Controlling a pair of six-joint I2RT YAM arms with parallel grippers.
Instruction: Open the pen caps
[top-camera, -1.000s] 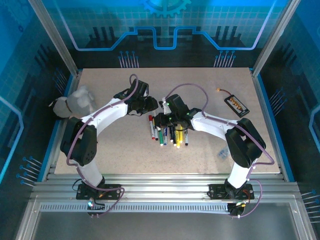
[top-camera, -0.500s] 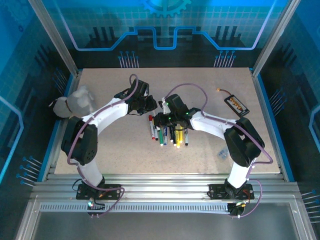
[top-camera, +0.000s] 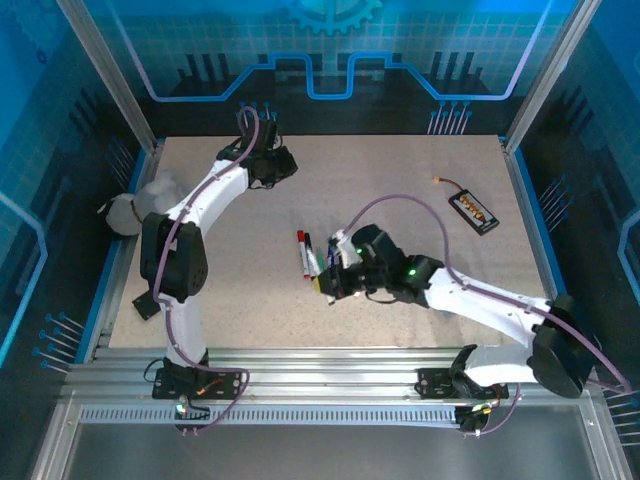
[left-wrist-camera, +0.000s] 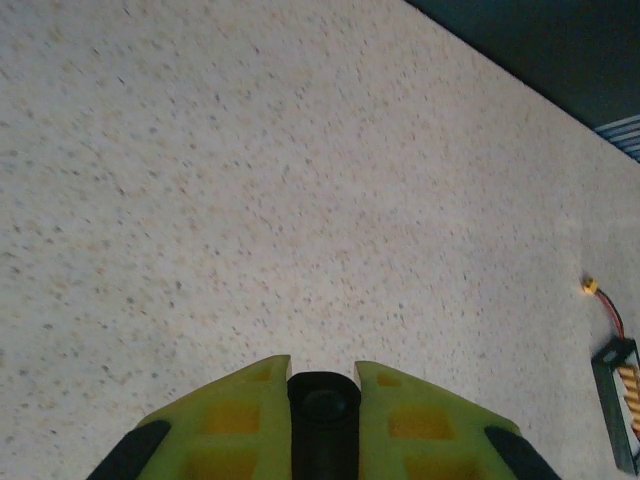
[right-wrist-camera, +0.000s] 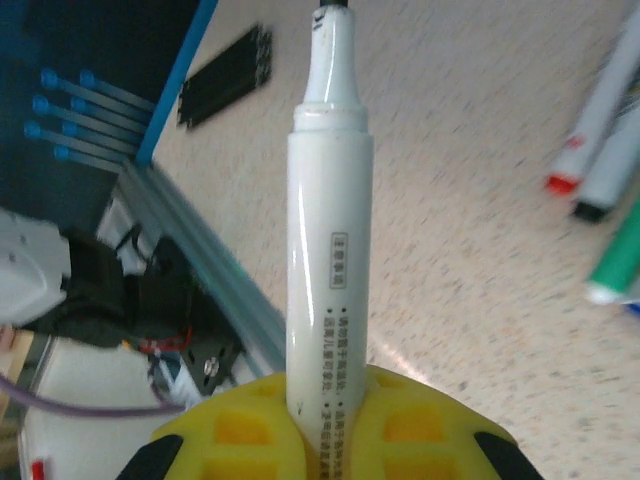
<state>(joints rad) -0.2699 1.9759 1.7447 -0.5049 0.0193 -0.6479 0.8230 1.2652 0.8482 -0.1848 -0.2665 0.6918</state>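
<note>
The black cap (left-wrist-camera: 323, 405) should come back and down with my left gripper and be released on the bare tabletop, as that clear patch is below it, toward the white bundle.
My left gripper (left-wrist-camera: 322, 372) is shut on a short black pen cap (left-wrist-camera: 323, 405), held above bare table. From above, that left gripper (top-camera: 277, 163) sits near the table's back left. My right gripper (right-wrist-camera: 328, 385) is shut on a white pen body (right-wrist-camera: 330, 250) whose dark tip (right-wrist-camera: 330, 8) is bare. The right gripper (top-camera: 331, 282) hovers at the near middle, beside the pens (top-camera: 306, 256) lying on the table. Red (right-wrist-camera: 563, 182) and black (right-wrist-camera: 594, 209) capped ends and a green pen (right-wrist-camera: 614, 270) lie to its back left. The right arm hides some of the pens.
A flat black device with an orange label (top-camera: 473, 211) lies at the back right, also seen at the edge of the left wrist view (left-wrist-camera: 620, 400). A white crumpled bundle (top-camera: 148, 206) sits at the table's left edge. Aluminium rails (top-camera: 320, 365) line the near edge.
The two grippers, close together over the pens before, have pulled apart. The left swung to the back left with the black cap; the right drew nearer with the pen body.
</note>
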